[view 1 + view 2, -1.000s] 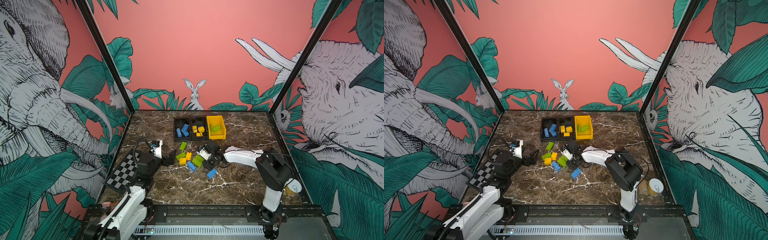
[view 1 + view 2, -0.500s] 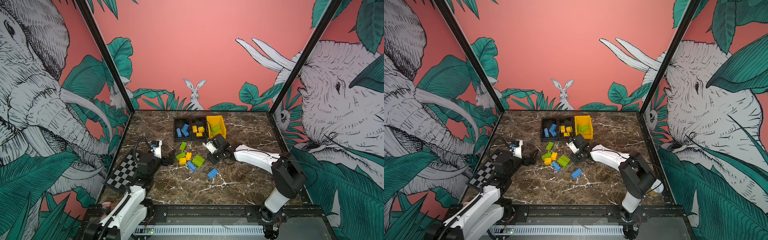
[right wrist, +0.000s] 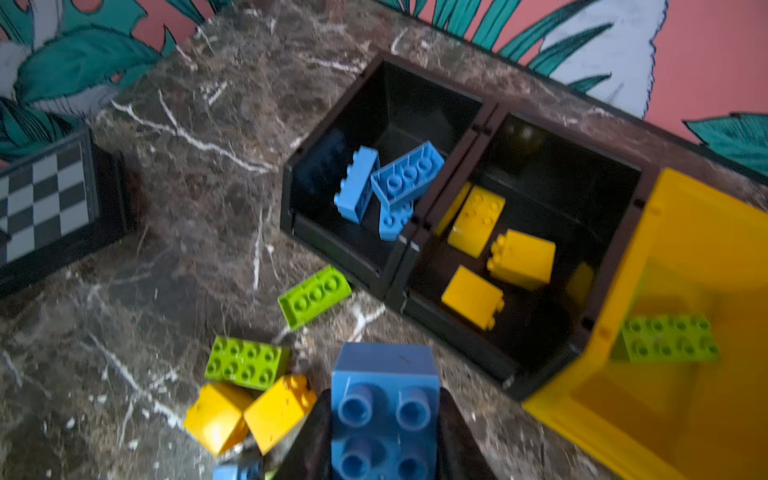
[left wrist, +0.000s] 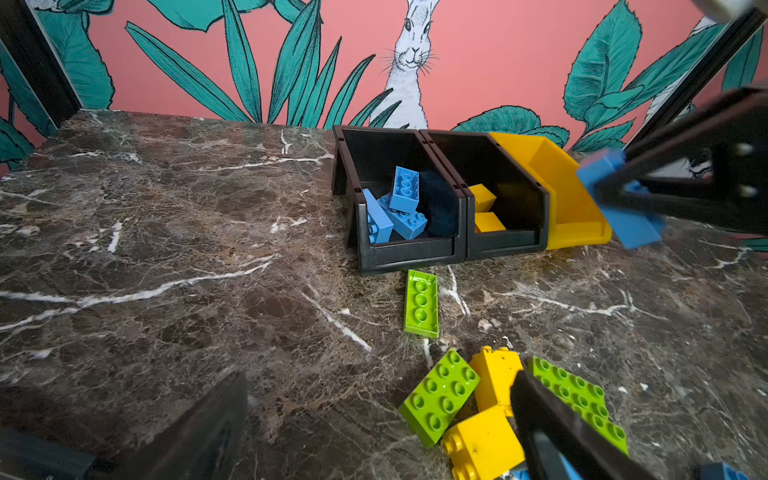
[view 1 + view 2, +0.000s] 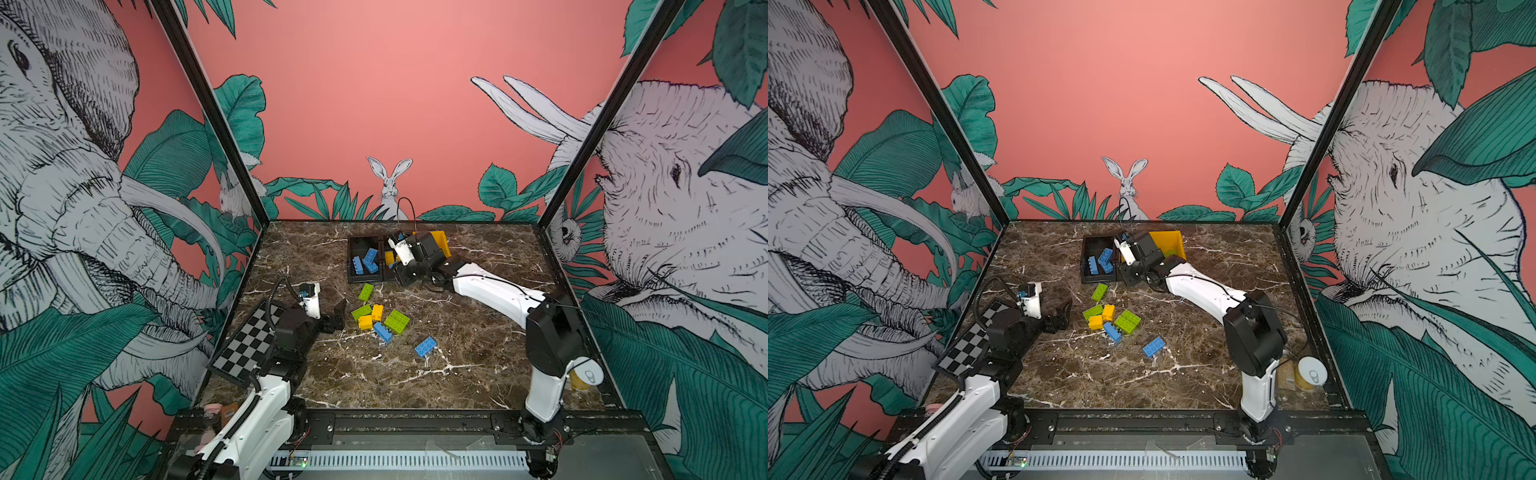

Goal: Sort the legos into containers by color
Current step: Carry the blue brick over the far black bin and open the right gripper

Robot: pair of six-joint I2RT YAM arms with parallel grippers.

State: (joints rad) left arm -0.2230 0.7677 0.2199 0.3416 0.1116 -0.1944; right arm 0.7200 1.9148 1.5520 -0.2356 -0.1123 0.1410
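Note:
Next, my right gripper swings outward over the black bin with blue legos to release the blue lego, since its color matches the pieces inside that bin.
My right gripper (image 3: 384, 432) is shut on a blue lego (image 3: 384, 399) and holds it in the air just in front of the bins, as the left wrist view also shows the blue lego (image 4: 615, 203). At the back stand a black bin (image 3: 399, 95) with blue legos, a black bin (image 3: 561, 166) with yellow legos and a yellow bin (image 3: 685, 232) with a green one. Loose green, yellow and blue legos lie mid-table, among them a green lego (image 5: 366, 291) and a blue lego (image 5: 426, 346). My left gripper (image 4: 374, 432) is open and empty beside this pile.
A checkerboard (image 5: 245, 345) lies at the table's left edge next to the left arm. A yellow can (image 5: 584, 374) stands at the front right corner. Black frame posts bound the table at the back corners.
My right gripper closed on the blue lego at the pile, lifted it and carried it back toward the bins. The left arm stayed still.

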